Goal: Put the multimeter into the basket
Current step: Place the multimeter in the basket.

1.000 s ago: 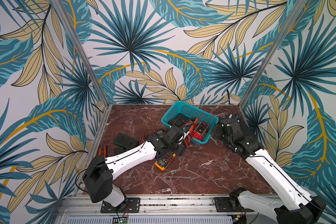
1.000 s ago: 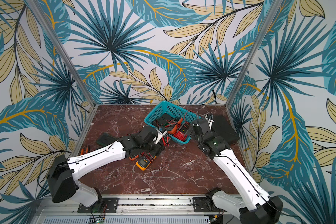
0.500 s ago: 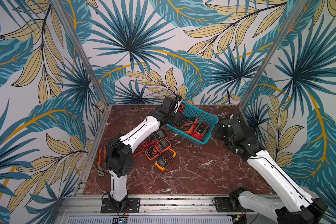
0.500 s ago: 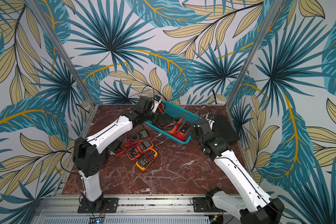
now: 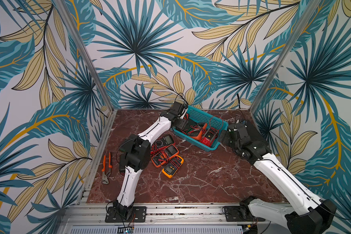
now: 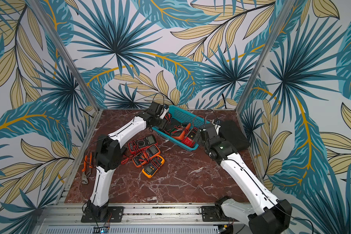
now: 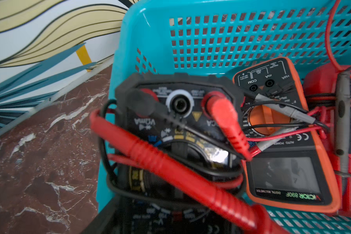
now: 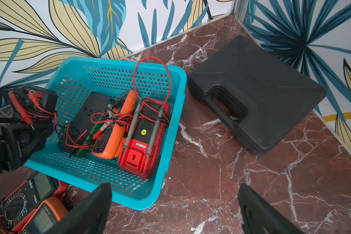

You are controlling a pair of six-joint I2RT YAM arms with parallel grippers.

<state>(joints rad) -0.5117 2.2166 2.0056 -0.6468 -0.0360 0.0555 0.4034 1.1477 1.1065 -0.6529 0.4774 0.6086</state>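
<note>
The left gripper lowers onto the dark multimeter below it inside the basket and releases next, since the black multimeter still hangs near the height of the basket's rim.
The teal basket stands at the back of the marble table. It holds an orange multimeter, a red one and a dark one in tangled leads. My left gripper is shut on a black multimeter wrapped in red probe leads, held over the basket's far-left end. Its fingers are hidden by the meter in the left wrist view. Open and holding nothing, my right gripper hovers over the table just off the basket's right-hand corner.
Several more multimeters lie in a pile with leads in front of the basket. A black plastic case lies at the back right. Orange-handled pliers lie by the left rail.
My left arm swung from the front of the basket near the pile to the basket's far-left end, carrying the black multimeter. The right arm barely moved.
</note>
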